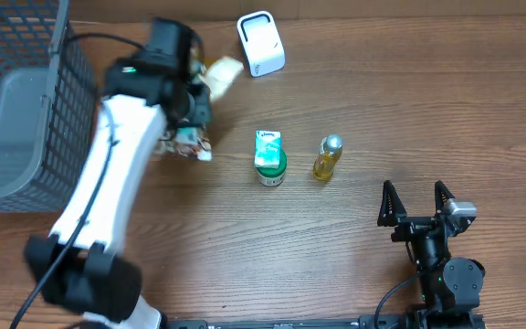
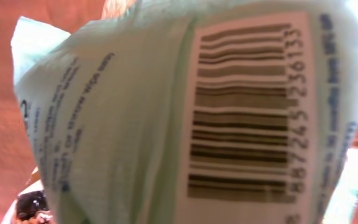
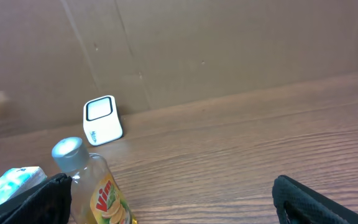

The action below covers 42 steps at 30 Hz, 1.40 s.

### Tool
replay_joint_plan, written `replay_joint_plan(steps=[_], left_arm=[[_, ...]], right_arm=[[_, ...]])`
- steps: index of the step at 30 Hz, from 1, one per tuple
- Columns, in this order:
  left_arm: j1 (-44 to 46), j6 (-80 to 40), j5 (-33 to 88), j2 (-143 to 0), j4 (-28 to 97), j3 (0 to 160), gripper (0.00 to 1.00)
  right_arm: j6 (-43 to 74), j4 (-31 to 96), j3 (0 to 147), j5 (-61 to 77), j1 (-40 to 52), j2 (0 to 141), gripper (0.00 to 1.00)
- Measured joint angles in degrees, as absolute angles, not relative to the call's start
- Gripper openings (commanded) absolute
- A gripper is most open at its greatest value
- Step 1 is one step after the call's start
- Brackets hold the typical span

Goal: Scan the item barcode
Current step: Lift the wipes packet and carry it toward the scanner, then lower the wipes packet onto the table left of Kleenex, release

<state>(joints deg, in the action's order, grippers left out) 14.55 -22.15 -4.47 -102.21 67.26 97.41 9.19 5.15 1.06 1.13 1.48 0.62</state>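
Note:
The green packet will go down next onto the small colourful packets below it, and my left gripper will let go of it there, since they are clear of the jar.
A pale green packet (image 2: pixel 123 118) fills the left wrist view, its white barcode label (image 2: pixel 247 106) facing the camera. In the overhead view my left gripper (image 1: pixel 205 89) is shut on this packet (image 1: pixel 225 73), holding it above the table just left of the white scanner (image 1: pixel 260 43). The packet hides the left fingers in the wrist view. My right gripper (image 1: pixel 418 203) stands open near the front right, nothing between its black fingers (image 3: pixel 316 199). The scanner (image 3: pixel 102 120) also shows far off in the right wrist view.
A grey wire basket (image 1: pixel 16 110) takes up the far left. Small colourful packets (image 1: pixel 188 144) lie under the left arm. A green-lidded jar with a tissue pack on it (image 1: pixel 269 157) and a yellow Vim bottle (image 1: pixel 328 157) (image 3: pixel 98 186) stand mid-table.

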Motion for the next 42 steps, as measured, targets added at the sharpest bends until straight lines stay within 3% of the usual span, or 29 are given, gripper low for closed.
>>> replay_joint_plan(steps=[3, 14, 19, 23, 25, 32, 42], left_arm=[[16.34, -26.63, -6.79, -106.0, 66.72, 94.78, 0.06], [18.5, -34.94, -9.3, -115.37, 60.05, 87.66, 0.13], [18.79, -35.68, -9.54, -117.73, 59.55, 87.55, 0.3], [18.79, -36.01, -9.69, -118.04, 59.57, 87.55, 0.71], [18.79, -36.12, -9.69, -118.04, 59.7, 87.53, 0.81], [18.79, -34.76, -8.51, -118.04, 60.14, 87.55, 0.94], [18.7, -29.43, -7.99, -118.26, 71.33, 101.19, 1.0]], right_arm=[[9.15, 5.15, 1.06, 1.1, 1.5, 0.62, 1.0], [9.15, 5.13, 1.06, 1.13, 1.5, 0.62, 1.0], [9.17, 5.13, 1.06, 1.13, 1.48, 0.62, 1.0], [9.19, 5.13, 1.06, 1.13, 1.5, 0.62, 1.0], [9.17, 5.15, 1.06, 1.13, 1.48, 0.62, 1.0], [9.17, 5.17, 1.06, 1.13, 1.48, 0.62, 1.0], [9.15, 5.15, 1.06, 1.1, 1.48, 0.62, 1.0]])
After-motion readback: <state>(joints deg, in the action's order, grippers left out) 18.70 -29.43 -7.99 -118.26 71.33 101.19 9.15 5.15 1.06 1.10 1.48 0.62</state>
